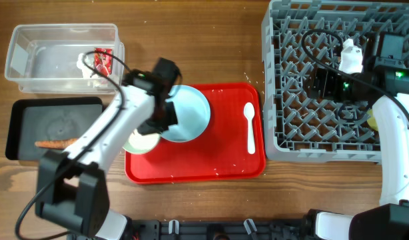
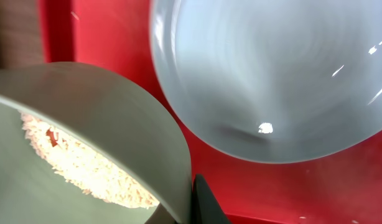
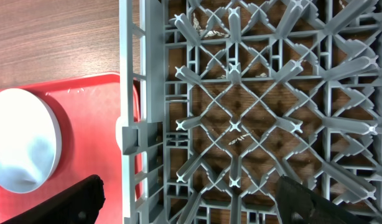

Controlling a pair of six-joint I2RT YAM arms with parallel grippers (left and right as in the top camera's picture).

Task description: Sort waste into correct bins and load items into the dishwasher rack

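Observation:
The left gripper needs to empty the rice over the black tray, then go down over the pale-blue dish [image 1: 189, 113] [image 2: 272, 81] and release there, because the dish is to the gripper's right in the overhead view.
My left gripper [image 1: 159, 115] [image 2: 190, 208] is shut on the rim of a pale-green bowl [image 1: 140, 142] [image 2: 116, 112] at the red tray's left edge. White rice grains [image 2: 85, 168] lie inside the bowl. A round pale-blue dish [image 1: 189, 113] [image 2: 272, 81] [image 3: 23, 146] sits beside it on the tray; I cannot tell whether it is the plate or a bowl. A white spoon [image 1: 250, 127] lies on the tray's right side. My right gripper [image 1: 324, 83] [image 3: 194, 202] is open and empty above the grey dishwasher rack [image 1: 284, 140] [image 3: 132, 93].
The clear tub [image 1: 31, 57] at far left holds a red wrapper [image 1: 102, 61] and a white tissue [image 1: 84, 64]. The black tray [image 1: 31, 113] below it holds a carrot piece [image 1: 54, 143]. The red tray [image 1: 218, 167] sits centre. A yellow object [image 1: 372, 121] peeks out by the right arm in the rack.

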